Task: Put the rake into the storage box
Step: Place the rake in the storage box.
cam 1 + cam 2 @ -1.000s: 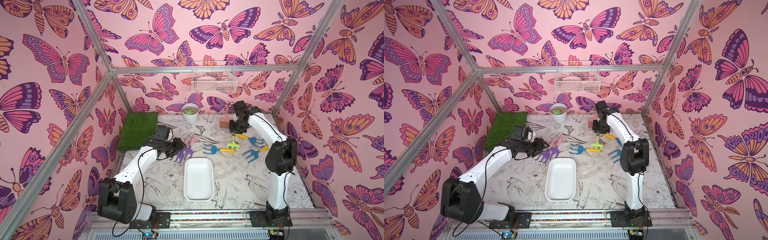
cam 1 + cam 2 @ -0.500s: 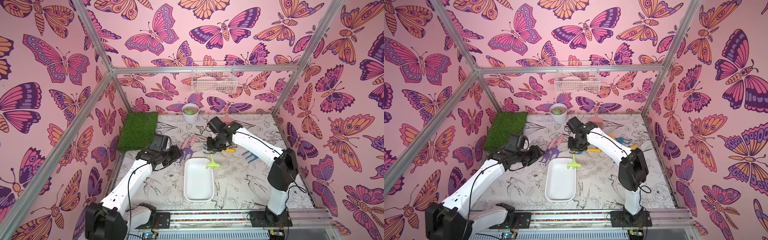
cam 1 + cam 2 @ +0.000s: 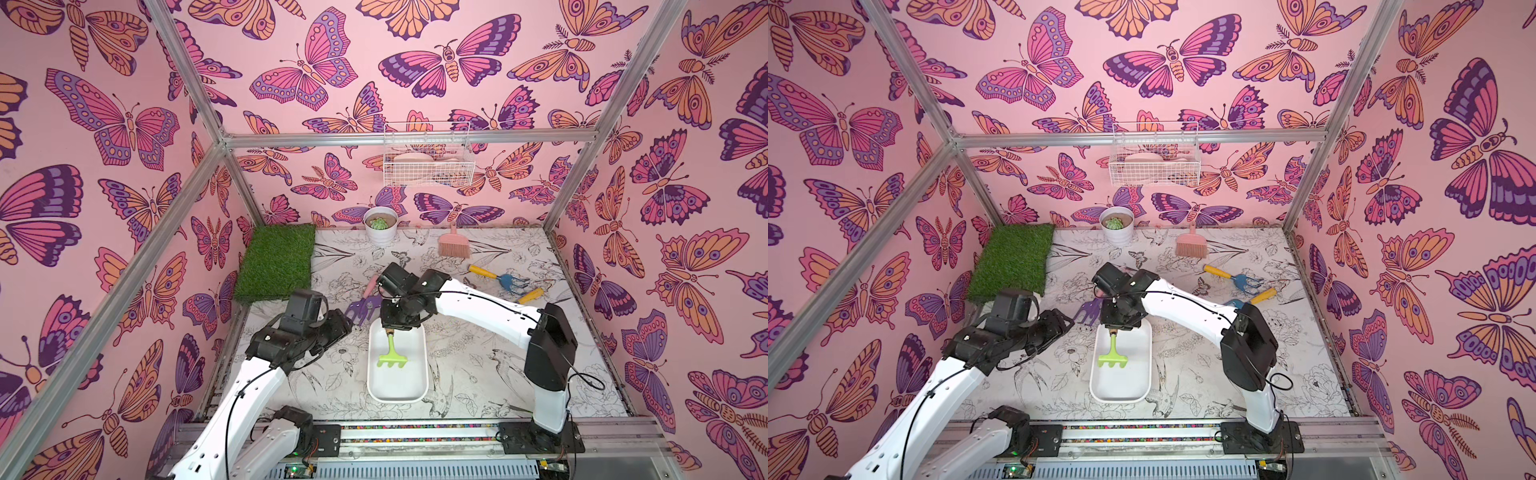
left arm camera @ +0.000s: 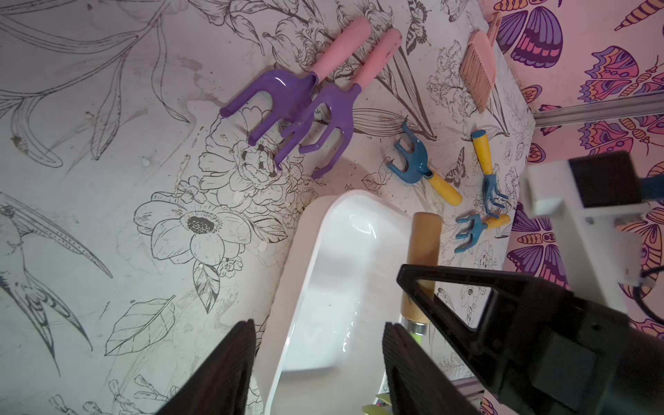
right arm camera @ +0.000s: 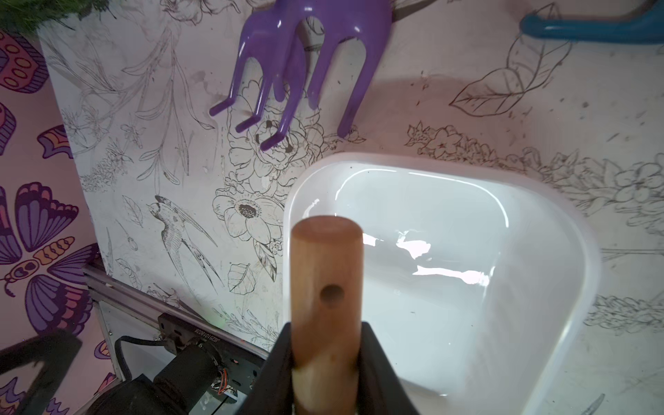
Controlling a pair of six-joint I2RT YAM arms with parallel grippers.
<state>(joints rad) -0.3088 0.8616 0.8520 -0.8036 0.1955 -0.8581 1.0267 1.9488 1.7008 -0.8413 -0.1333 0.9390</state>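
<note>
The rake's handle is still in my right gripper above the box [image 3: 419, 386], so I will next move down and slightly back toward the box's bottom to release it.
The rake [image 3: 392, 359] [image 3: 1113, 359] has a light green head and a wooden handle [image 5: 327, 287] [image 4: 424, 251]. My right gripper [image 3: 390, 328] [image 3: 1113, 326] [image 5: 325, 345] is shut on that handle. It holds the rake over the far end of the storage box [image 3: 419, 386] [image 3: 1136, 384] [image 5: 589, 251] [image 4: 298, 273], a shallow white tub. The green head sits inside the rim; I cannot tell whether it touches the floor of the tub. My left gripper [image 3: 347, 326] [image 3: 1068, 321] [image 4: 318, 325] stands open and empty, just left of the box's far corner.
Two purple forks [image 3: 363, 309] [image 4: 298, 104] [image 5: 305, 54] with pink handles lie just beyond the box. Blue forks [image 3: 509, 282] [image 4: 416, 165] with yellow handles lie at the back right. A pink brush [image 3: 453, 245], a plant pot [image 3: 380, 226], a grass mat [image 3: 276, 262] and a wire basket [image 3: 428, 160] stand behind.
My right arm has carried the rake from the back right of the table to above the storage box. My left arm has drawn back from the purple forks toward the front.
</note>
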